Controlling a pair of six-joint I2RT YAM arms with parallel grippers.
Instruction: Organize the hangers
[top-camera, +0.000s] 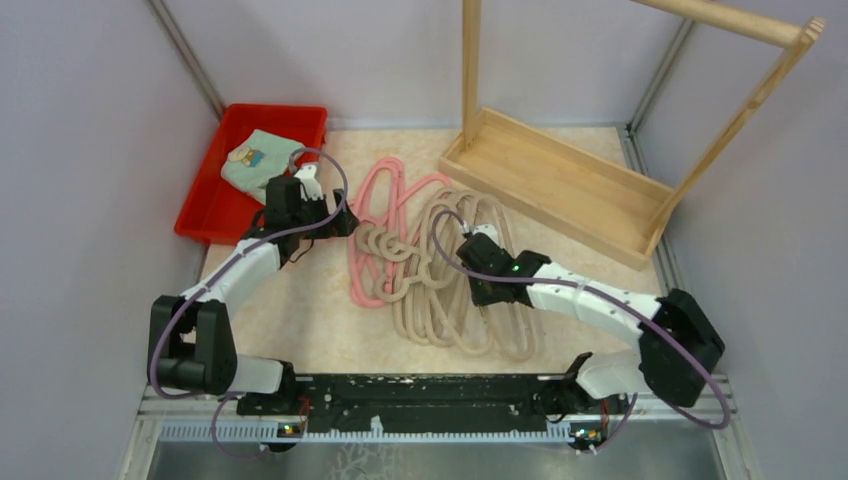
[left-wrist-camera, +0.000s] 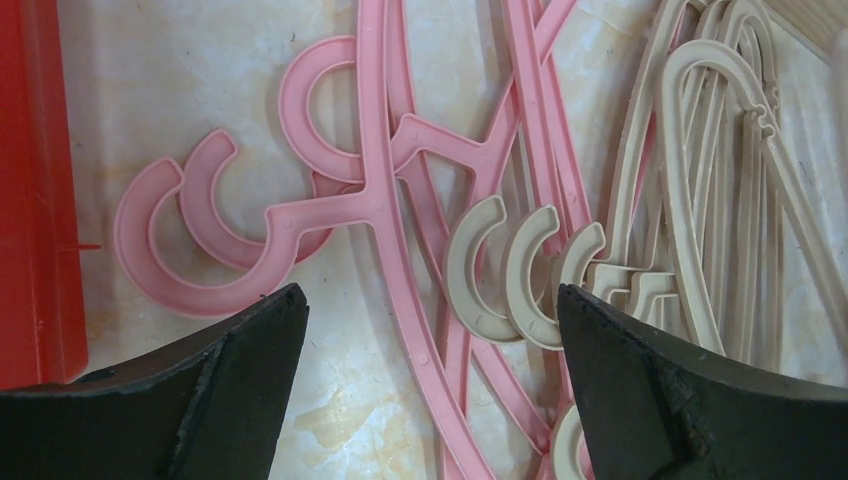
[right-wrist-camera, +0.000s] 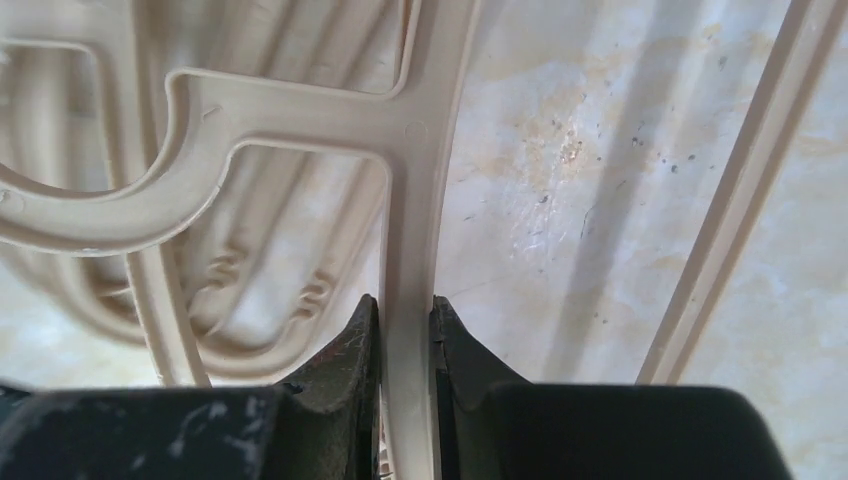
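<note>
My right gripper moves up and outward next, tilting to set the beige hanger's hook over the rack's top bar (top-camera: 698, 12) and release it, since the hook's curve is open.
Pink hangers (top-camera: 372, 205) and beige hangers (top-camera: 450, 290) lie tangled in a pile in the middle of the table. My left gripper (top-camera: 345, 222) is open and empty at the pile's left edge; in the left wrist view (left-wrist-camera: 430, 300) pink hooks (left-wrist-camera: 200, 250) and beige hooks (left-wrist-camera: 500, 270) lie between and beyond its fingers. My right gripper (top-camera: 470, 245) is over the beige hangers. In the right wrist view (right-wrist-camera: 405, 310) it is shut on the rim of a beige hanger (right-wrist-camera: 415, 180), just below its hook.
A red bin (top-camera: 250, 175) holding a folded cloth (top-camera: 255, 160) stands at the back left, just behind my left arm. A light wooden rack (top-camera: 560, 180) with a tray base, posts and a top rail stands at the back right. Grey walls enclose the table.
</note>
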